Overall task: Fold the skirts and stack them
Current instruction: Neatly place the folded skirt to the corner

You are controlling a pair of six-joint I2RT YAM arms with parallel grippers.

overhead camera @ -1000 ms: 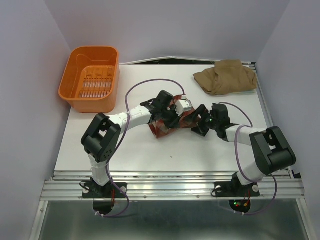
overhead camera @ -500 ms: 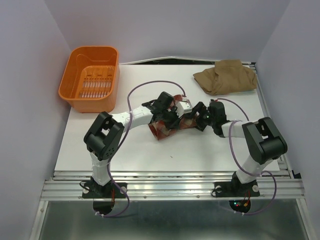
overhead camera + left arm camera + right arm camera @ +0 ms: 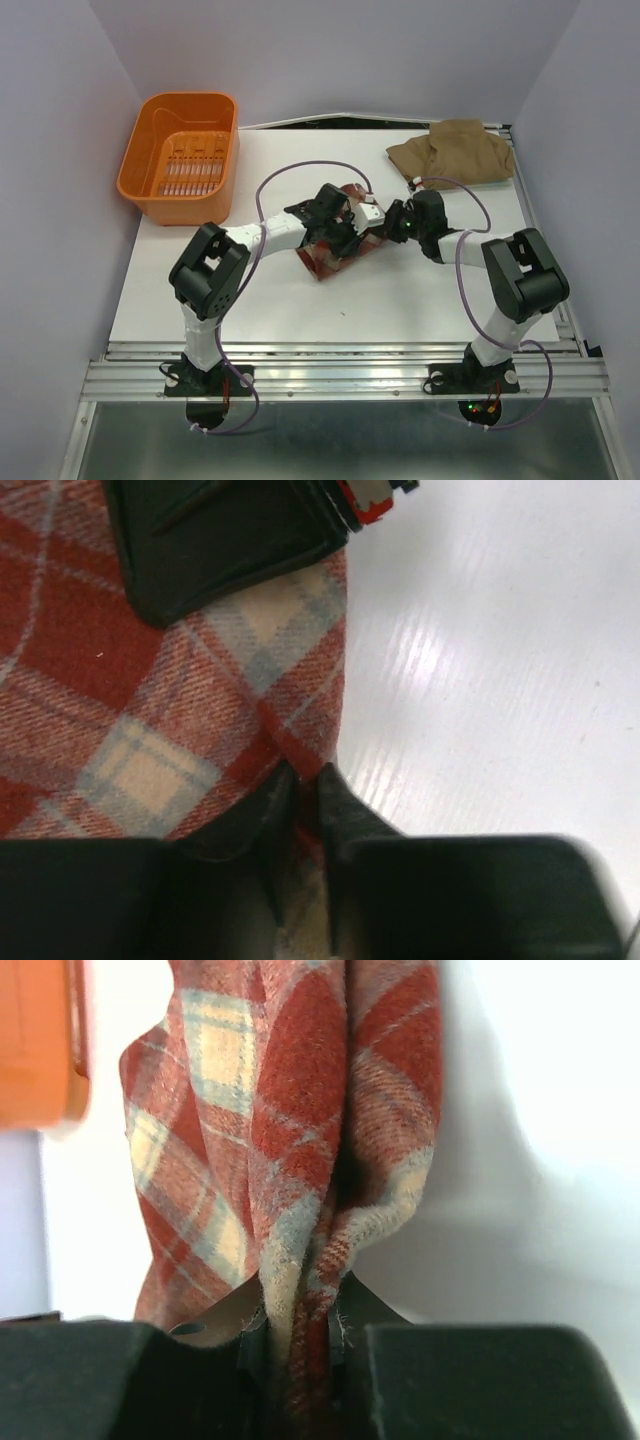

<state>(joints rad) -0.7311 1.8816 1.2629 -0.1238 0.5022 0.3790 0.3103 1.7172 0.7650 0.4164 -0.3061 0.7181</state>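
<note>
I need to lift the plaid skirt (image 3: 322, 262) in my right gripper next and move it outward. Then I should lower it onto the tan-brown skirt (image 3: 455, 152), which lies outward of the gripper, and let go so it is stacked.
The red-and-cream plaid skirt (image 3: 322, 262) lies bunched at mid-table between both grippers. My left gripper (image 3: 348, 236) sits on top of it. In the left wrist view its jaws (image 3: 305, 776) stand narrow, with a red fold of the plaid skirt (image 3: 150, 710) pinched between them. My right gripper (image 3: 388, 226) meets the skirt's right edge. In the right wrist view it (image 3: 298, 1302) is shut on several gathered layers of the plaid skirt (image 3: 290, 1110). The tan-brown skirt (image 3: 455, 152) lies crumpled at the far right corner.
An orange plastic basket (image 3: 150, 175) stands at the far left of the table, and its edge (image 3: 40, 1050) shows in the right wrist view. Purple cables loop over both arms. The other arm's black gripper body (image 3: 220, 530) lies close above the left jaws.
The right arm has swung in toward the left gripper and away from me, up to the plaid skirt's right edge. The left arm has barely moved.
</note>
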